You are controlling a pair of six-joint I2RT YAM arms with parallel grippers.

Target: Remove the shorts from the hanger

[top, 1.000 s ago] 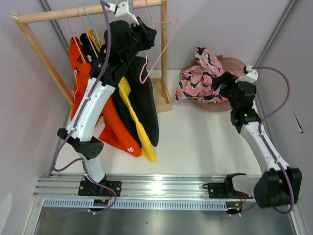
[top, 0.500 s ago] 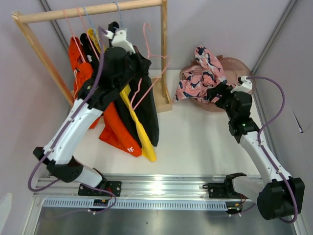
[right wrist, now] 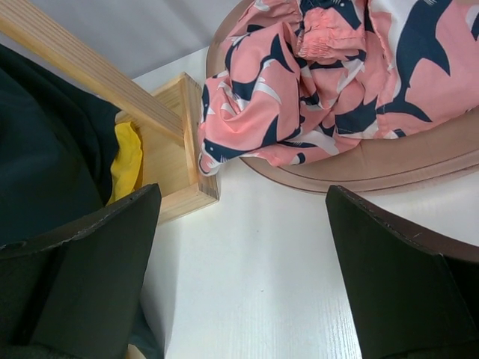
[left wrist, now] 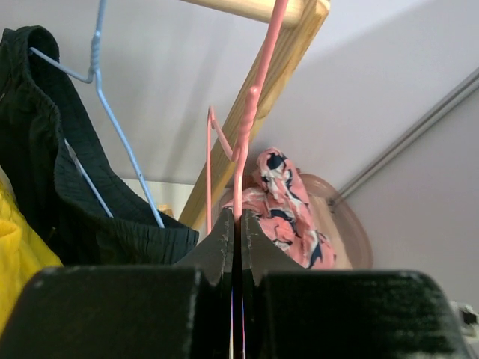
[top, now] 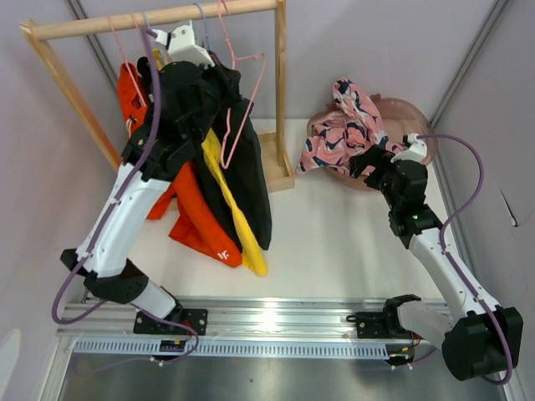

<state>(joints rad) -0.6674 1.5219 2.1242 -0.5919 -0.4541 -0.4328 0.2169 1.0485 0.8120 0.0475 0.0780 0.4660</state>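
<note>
My left gripper holds the pink hanger. Next it will move the hanger away from my base and along the wooden bar toward the post by the bowl.
My left gripper is shut on the neck of a bare pink hanger, held up at the wooden rail. Its hook reaches the rail; I cannot tell whether it hangs there. Orange shorts, yellow shorts and black shorts hang on the rack beside my left arm. Pink shark-print shorts lie in a pink bowl at the right. My right gripper stands open over the table just in front of the bowl, holding nothing.
The rack's right post stands on a wooden base block between the hanging shorts and the bowl. A blue hanger carries the black shorts. Walls close in on both sides.
My left arm swung the pink hanger from the rail's right end, down, then back up and leftward to the rail. My right gripper drew back slightly from the bowl, still open.
</note>
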